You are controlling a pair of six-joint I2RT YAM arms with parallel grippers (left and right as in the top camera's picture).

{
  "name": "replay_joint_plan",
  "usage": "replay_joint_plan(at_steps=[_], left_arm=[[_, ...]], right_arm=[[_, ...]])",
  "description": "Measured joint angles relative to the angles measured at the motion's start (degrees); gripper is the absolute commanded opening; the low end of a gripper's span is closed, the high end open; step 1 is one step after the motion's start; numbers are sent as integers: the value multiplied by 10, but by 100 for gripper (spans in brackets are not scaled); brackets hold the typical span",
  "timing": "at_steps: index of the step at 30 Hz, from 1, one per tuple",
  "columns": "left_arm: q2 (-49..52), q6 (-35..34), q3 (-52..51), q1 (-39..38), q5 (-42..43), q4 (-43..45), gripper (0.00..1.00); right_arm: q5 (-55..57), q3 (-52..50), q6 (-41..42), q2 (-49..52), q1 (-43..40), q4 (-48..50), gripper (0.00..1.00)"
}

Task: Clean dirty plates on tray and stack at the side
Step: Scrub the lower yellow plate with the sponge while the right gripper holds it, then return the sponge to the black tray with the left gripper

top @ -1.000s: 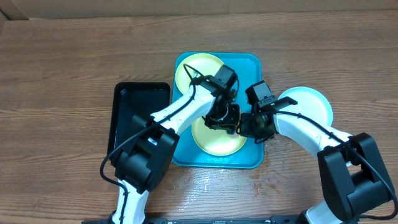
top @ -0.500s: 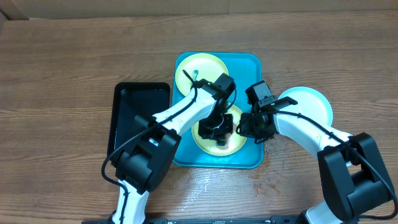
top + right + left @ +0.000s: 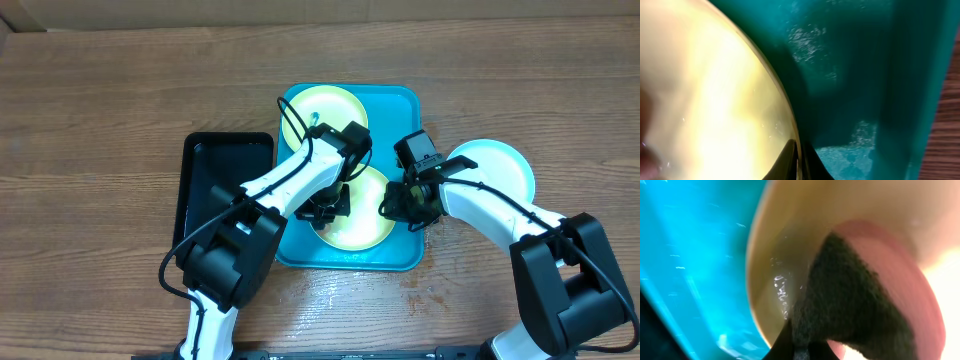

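I will next lift my left gripper off the plate, move it over the black tub (image 3: 228, 170) and let go of the sponge from above, since the tub is open beside the tray (image 3: 402, 102).
On the turquoise tray (image 3: 402, 102) lie two yellow-green plates: one at the back (image 3: 325, 110) and one at the front (image 3: 362, 228). My left gripper (image 3: 326, 208) is over the front plate's left part, shut on a dark scouring sponge with a pink backing (image 3: 855, 295). The sponge presses on the wet plate (image 3: 771, 255), just below my left gripper (image 3: 800, 349). My right gripper (image 3: 392, 206) is shut on that plate's right rim. The right wrist view shows my right gripper (image 3: 800, 156) pinching the plate's edge (image 3: 705, 90) over the tray (image 3: 850, 75). A cyan plate (image 3: 500, 165) lies on the tabletop right of the tray.
A black rectangular tub (image 3: 225, 190) stands directly left of the tray, under my left arm. Brown wood-grain tabletop (image 3: 110, 110) surrounds everything. Wet patches show on the tray floor (image 3: 845, 155) next to the front plate.
My left gripper has slid leftward across the front plate with the sponge, from its right-centre to its left part. The right gripper has kept its hold and place.
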Motion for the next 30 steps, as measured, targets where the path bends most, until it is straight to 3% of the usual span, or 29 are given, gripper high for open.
replay_joint_plan(at_steps=[8, 20, 30], left_arm=[[-9, -4, 57, 15, -36, -72, 4], [-182, 9, 106, 115, -127, -126, 5], [-161, 14, -89, 203, -141, -9, 4]], right_arm=[[-7, 0, 0, 1, 3, 1, 4], [-4, 0, 0, 1, 3, -2, 4], [-3, 0, 0, 1, 3, -2, 4]])
